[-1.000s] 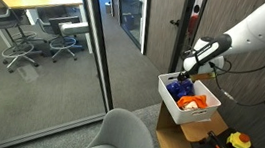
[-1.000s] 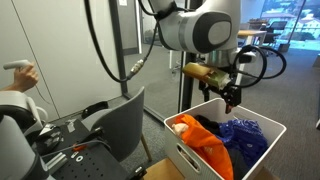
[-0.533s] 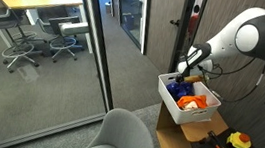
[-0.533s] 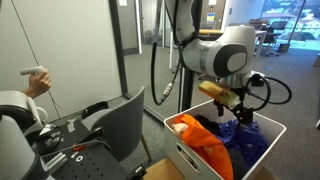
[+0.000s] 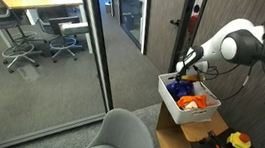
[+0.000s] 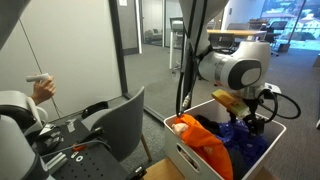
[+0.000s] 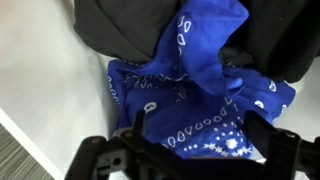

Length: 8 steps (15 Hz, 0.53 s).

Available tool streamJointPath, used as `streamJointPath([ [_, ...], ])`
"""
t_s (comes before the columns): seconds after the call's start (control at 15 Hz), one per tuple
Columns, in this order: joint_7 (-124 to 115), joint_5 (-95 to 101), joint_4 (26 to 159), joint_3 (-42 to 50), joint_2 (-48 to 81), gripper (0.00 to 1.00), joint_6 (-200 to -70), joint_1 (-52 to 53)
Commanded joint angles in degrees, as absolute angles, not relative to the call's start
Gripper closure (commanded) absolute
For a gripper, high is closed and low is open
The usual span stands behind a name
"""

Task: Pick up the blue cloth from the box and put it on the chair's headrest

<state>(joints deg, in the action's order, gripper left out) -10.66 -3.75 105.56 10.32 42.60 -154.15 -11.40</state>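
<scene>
I will lower my gripper a little deeper into the box first, onto the cloth's raised fold, to get the blue cloth (image 6: 243, 140).
The blue cloth (image 7: 200, 105), a bandana with white paisley print, lies crumpled in the white box (image 5: 174, 107) beside an orange cloth (image 6: 205, 145). In the wrist view my gripper (image 7: 195, 135) is open, with one finger on each side of the blue cloth (image 6: 243, 140), just above it. In both exterior views the gripper (image 5: 181, 70) (image 6: 252, 122) reaches down into the box. The grey chair (image 5: 125, 139) stands in front of the box, and its headrest (image 6: 125, 115) is bare.
The box sits on a wooden stand (image 5: 190, 141). A glass wall (image 5: 45, 44) runs beside the chair. A person's hand with a controller (image 6: 38, 82) is at the far side. A yellow emergency-stop button with a red top sits on the black table.
The arm has swung over and lowered the gripper from above the box rim down into the box, onto the blue cloth.
</scene>
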Motion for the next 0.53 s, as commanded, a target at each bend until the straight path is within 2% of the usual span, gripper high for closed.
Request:
streamJointPath([
  [0.0,-12.49,-5.38,99.58,10.63,47.16,0.00,-152.33,-11.79],
  [0.47,-14.12,-5.92,95.38,10.58,50.25,0.00,-150.77,-12.25],
])
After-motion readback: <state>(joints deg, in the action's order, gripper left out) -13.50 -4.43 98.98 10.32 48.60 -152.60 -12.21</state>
